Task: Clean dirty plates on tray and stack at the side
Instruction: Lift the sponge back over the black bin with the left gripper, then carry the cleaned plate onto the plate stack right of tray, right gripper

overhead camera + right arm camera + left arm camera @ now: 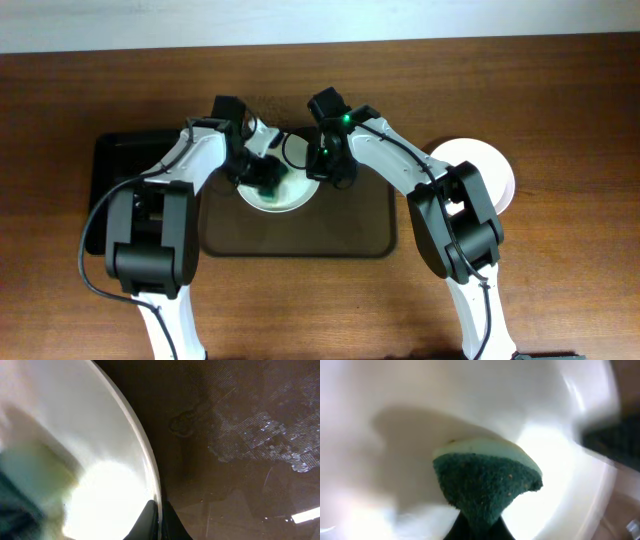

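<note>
The cleaned white plates are to the right of my right gripper in the overhead view. I will lift the plate by its rim, move across to above them, lower it and let go.
A white plate [285,197] is on the brown tray [360,230], near its back edge. My left gripper [266,178] is shut on a green scouring sponge [487,482] and presses it onto the plate's inner surface [420,405]. My right gripper [322,172] is shut on the plate's right rim [150,467], one finger inside and one outside. Cleaned white plates [478,165] lie on the table to the right of the tray; how many I cannot tell.
A smaller black tray [120,160] lies at the left, partly under my left arm. The brown tray's floor [240,435] shows wet smears next to the held plate. Both arms meet above the tray's back half.
</note>
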You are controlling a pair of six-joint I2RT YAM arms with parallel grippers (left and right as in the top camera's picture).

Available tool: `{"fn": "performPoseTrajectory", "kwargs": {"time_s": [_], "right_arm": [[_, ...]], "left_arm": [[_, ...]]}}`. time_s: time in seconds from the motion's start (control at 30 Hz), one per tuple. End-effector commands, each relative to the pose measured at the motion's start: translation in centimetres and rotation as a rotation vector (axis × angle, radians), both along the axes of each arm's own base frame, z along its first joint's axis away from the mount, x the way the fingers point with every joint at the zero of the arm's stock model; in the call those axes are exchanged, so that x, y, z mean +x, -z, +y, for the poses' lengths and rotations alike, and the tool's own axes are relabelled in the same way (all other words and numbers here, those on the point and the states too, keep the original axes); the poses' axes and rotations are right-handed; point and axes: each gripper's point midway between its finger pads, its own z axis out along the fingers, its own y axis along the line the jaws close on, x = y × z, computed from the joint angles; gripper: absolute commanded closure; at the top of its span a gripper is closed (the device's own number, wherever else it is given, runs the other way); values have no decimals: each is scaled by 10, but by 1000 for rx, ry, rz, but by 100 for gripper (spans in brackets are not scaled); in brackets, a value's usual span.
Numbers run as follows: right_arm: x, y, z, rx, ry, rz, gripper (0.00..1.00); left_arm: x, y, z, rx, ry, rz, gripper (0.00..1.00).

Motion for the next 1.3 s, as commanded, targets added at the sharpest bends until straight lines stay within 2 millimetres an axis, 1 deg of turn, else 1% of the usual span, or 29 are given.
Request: {"fn": "performPoseTrajectory", "kwargs": {"time_s": [0.0, 0.03, 0.13, 0.17, 0.2, 0.27, 0.33, 0.37, 0.43, 0.5, 0.57, 0.6, 0.63, 0.67, 0.7, 0.77, 0.8, 0.9, 0.97, 1.03, 1.1, 1.2, 1.23, 1.27], "right_arm": [[-8, 18, -3, -34, -22, 30, 96], [-8, 18, -3, -34, -21, 30, 96], [-8, 18, -3, -34, -22, 30, 96], [-8, 18, -3, -34, -21, 30, 96], [-8, 18, -3, -34, -21, 30, 96], [-8, 18, -3, -34, -25, 28, 96], [-8, 18, -3, -34, -25, 28, 96], [-8, 18, -3, -34, -25, 28, 96], [-8, 18, -3, -34, -29, 28, 96], [-9, 17, -1, -25, -42, 30, 96], [-10, 13, 1, -8, -51, 32, 96], [-11, 6, -1, -10, -67, 21, 96], [-11, 0, -1, -10, -83, 11, 96], [-10, -15, -7, -37, -92, -24, 96], [-8, -22, -13, -63, -85, -45, 96], [-5, -42, -30, -143, -66, -98, 96], [-2, -61, -47, -224, -47, -153, 96], [2, -103, -73, -355, -23, -274, 96], [2, -139, -96, -498, 6, -388, 96], [-1, -170, -108, -661, 14, -505, 96], [-4, -189, -107, -804, 2, -605, 96], [-12, -221, -92, -971, 13, -784, 96], [-18, -239, -84, -1039, 26, -876, 95], [-22, -249, -78, -1076, 28, -928, 96]], "left_arm": [[-6, 74, 104, 559, -304, 46, 100], [6, 73, 107, 570, -345, -4, 100], [38, 68, 104, 531, -394, -126, 100], [42, 67, 100, 511, -395, -142, 100], [44, 68, 92, 468, -375, -140, 100], [35, 66, 53, 265, -243, -73, 100], [30, 57, 41, 180, -231, -16, 100], [31, 46, 41, 152, -235, 18, 100], [36, 24, 51, 146, -260, 56, 100], [51, -24, 74, 133, -294, 75, 100], [62, -54, 83, 110, -289, 51, 100], [72, -84, 95, 103, -310, 19, 100], [77, -100, 99, 88, -307, -8, 100], [88, -121, 108, 69, -302, -66, 100], [90, -124, 111, 67, -309, -78, 100], [91, -124, 114, 68, -315, -79, 100], [89, -120, 114, 69, -314, -66, 100], [87, -114, 111, 70, -308, -51, 100], [85, -112, 110, 71, -307, -43, 100], [85, -111, 110, 71, -306, -42, 100], [85, -111, 109, 71, -305, -42, 100], [85, -111, 107, 71, -300, -41, 100], [85, -111, 107, 71, -300, -41, 100], [85, -111, 106, 71, -299, -42, 100]]}}
